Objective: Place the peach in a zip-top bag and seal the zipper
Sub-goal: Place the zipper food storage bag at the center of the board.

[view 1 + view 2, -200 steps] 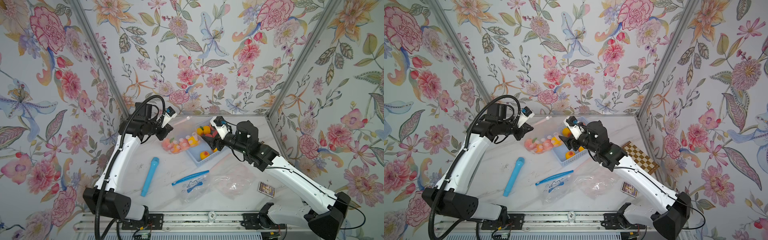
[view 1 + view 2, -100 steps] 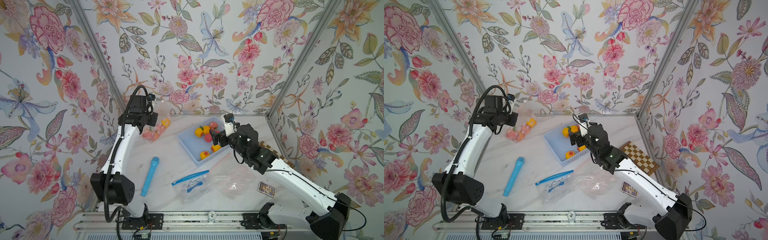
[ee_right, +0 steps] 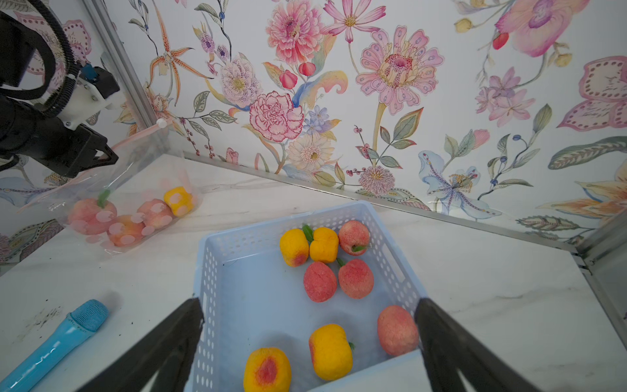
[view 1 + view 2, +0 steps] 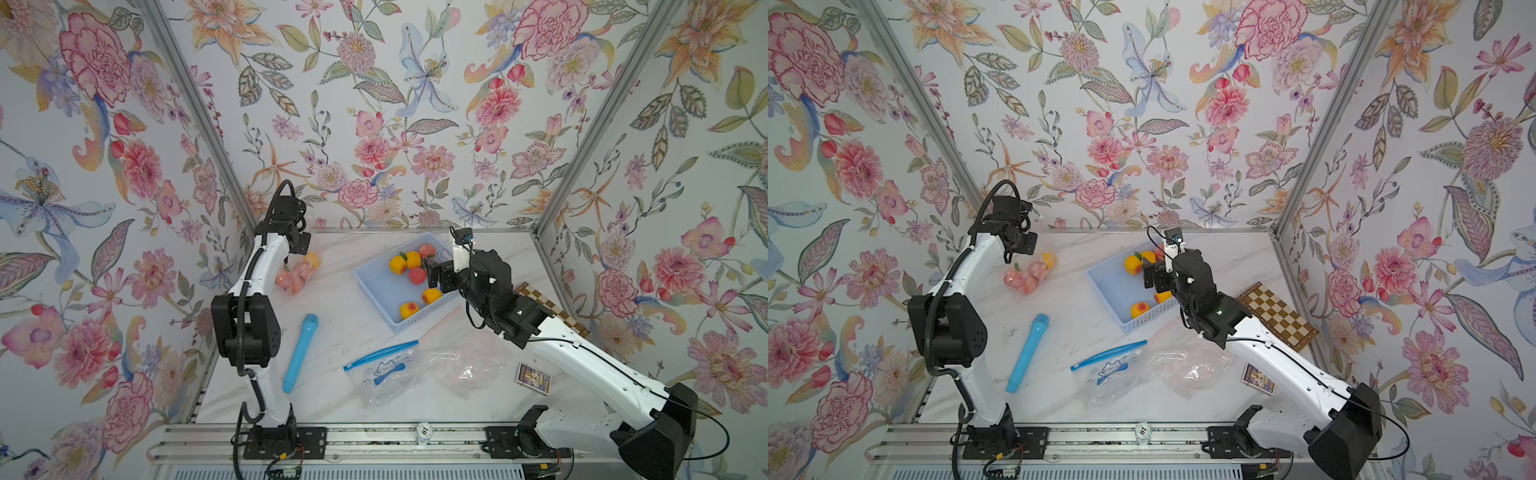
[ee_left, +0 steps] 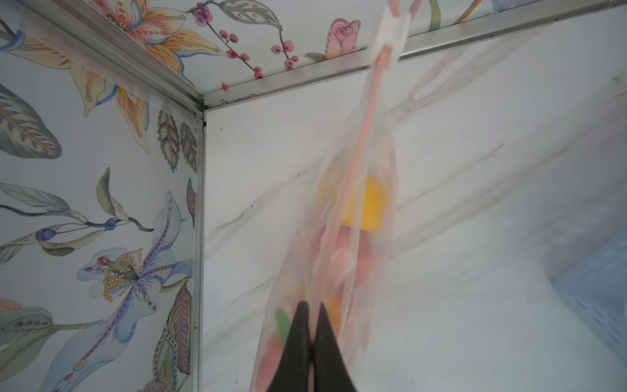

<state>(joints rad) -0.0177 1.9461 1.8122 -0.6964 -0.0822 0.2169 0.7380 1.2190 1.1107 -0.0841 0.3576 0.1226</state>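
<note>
The tabletop beside the bagged peaches is below my left gripper, so my left gripper needs to move down and toward the blue basket (image 4: 399,328) and then let go of the bag's top edge.
A clear zip-top bag (image 4: 297,274) (image 3: 129,207) with a pink zipper holds several peaches near the far left corner. My left gripper (image 5: 312,305) (image 4: 302,248) is shut on the bag's top edge near one end. The bag's bottom looks to rest on the table. A white slider (image 5: 390,30) (image 3: 162,123) sits at the zipper's other end. My right gripper (image 3: 308,302) (image 4: 432,272) is open and empty, just above the near right side of a blue basket (image 4: 399,328) (image 3: 203,271). Several loose peaches (image 3: 319,281) lie in the basket.
A blue toy microphone (image 4: 300,353) lies at front left. A bag with a blue zipper (image 4: 382,370) and a crumpled clear bag (image 4: 461,365) lie near the front. A card (image 4: 533,378) and a chessboard (image 4: 1279,318) are on the right.
The left arm has carried the filled bag from beside the basket to the far left corner. The right gripper has opened wide and drawn back over the basket.
</note>
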